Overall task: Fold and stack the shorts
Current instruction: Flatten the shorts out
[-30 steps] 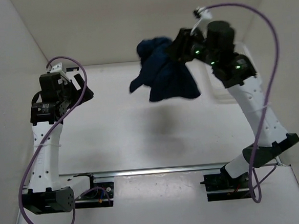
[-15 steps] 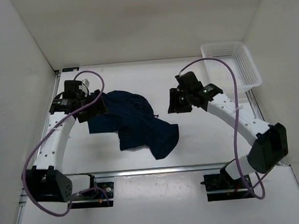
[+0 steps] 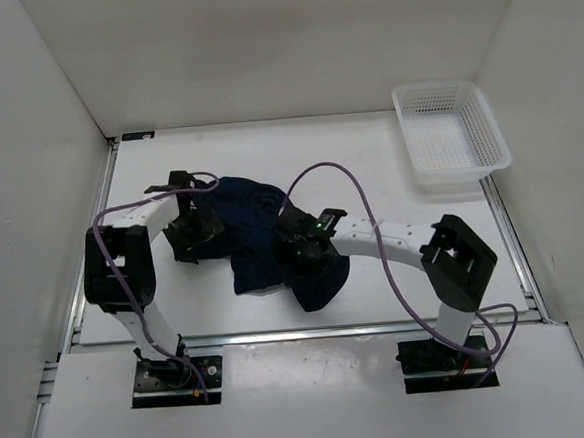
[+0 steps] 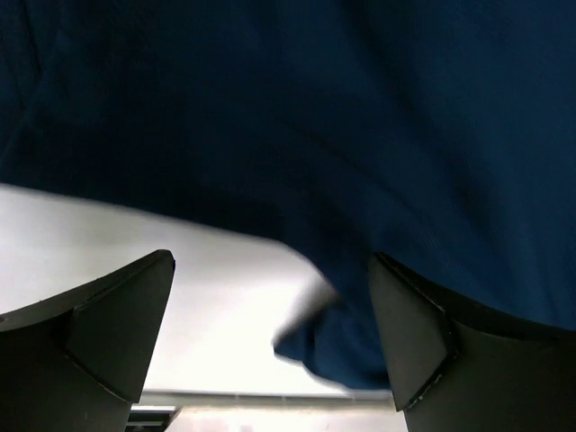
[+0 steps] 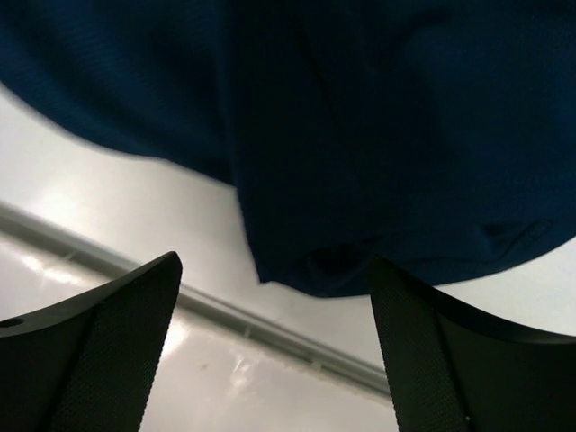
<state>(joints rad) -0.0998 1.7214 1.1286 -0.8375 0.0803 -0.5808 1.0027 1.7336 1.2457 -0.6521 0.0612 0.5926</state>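
Observation:
The shorts' near edge [image 4: 211, 222] is below my left gripper and just outward of it and runs between the open fingers, so my left gripper will lower outward onto that edge next.
The dark navy shorts [image 3: 254, 234] lie crumpled on the white table [image 3: 369, 173], left of centre. My left gripper [image 3: 191, 236] is low over their left edge. In the left wrist view [image 4: 270, 274] its jaws stand wide open and empty, with the shorts [image 4: 315, 108] filling the top and a fabric corner between the fingers [image 4: 108, 333]. My right gripper [image 3: 306, 255] is low over the right part of the shorts. In the right wrist view [image 5: 274, 263] its jaws are open and empty, with the hem of the shorts [image 5: 360, 135] just ahead.
A white mesh basket [image 3: 452, 136] stands at the back right corner. White walls close in the table on three sides. A metal rail [image 3: 300, 332] runs along the near edge and shows in the right wrist view [image 5: 225, 310].
One second ago my right gripper held the shorts in the air. Since half a second ago the shorts have lain still, and both grippers have moved in over them.

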